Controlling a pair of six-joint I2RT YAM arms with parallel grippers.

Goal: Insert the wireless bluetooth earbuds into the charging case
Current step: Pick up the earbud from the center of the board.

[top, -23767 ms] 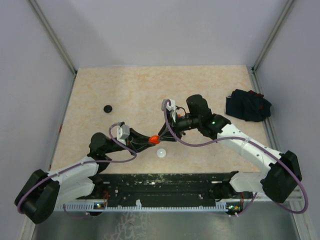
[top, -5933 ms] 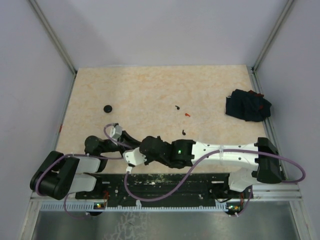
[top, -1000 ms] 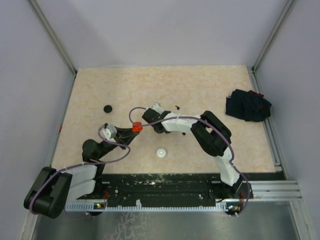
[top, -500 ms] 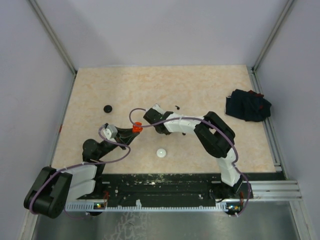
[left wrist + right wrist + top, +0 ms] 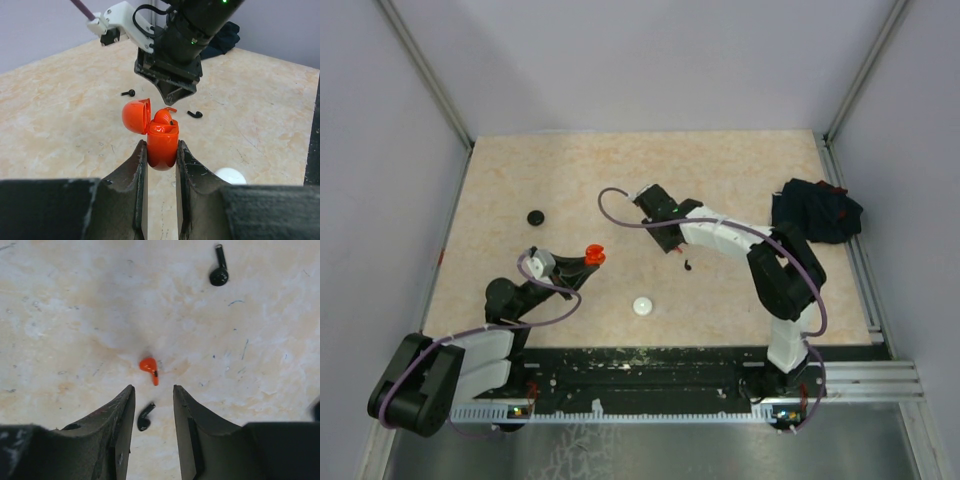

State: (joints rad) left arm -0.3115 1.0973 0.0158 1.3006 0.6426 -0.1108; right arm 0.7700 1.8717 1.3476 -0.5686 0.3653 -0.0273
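The robot's right gripper needs to go down to the second red-orange earbud next and then close on its rounded head.
My left gripper is shut on the open red-orange charging case and holds it upright above the table; it also shows in the top view. One red-orange earbud sits in the case. My right gripper is open and empty, hovering over the table beyond the case. Below it lie a red-orange earbud, a black earbud in line with the gap between the fingers, and another black earbud farther off.
A round black disc lies at the left and a round white disc near the front. A dark navy cloth bundle sits at the right edge. Metal frame rails border the table.
My right gripper has pulled back from the red-orange case, moving right and farther away to above the loose earbuds. My left gripper still holds the case in the same place, at the same height.
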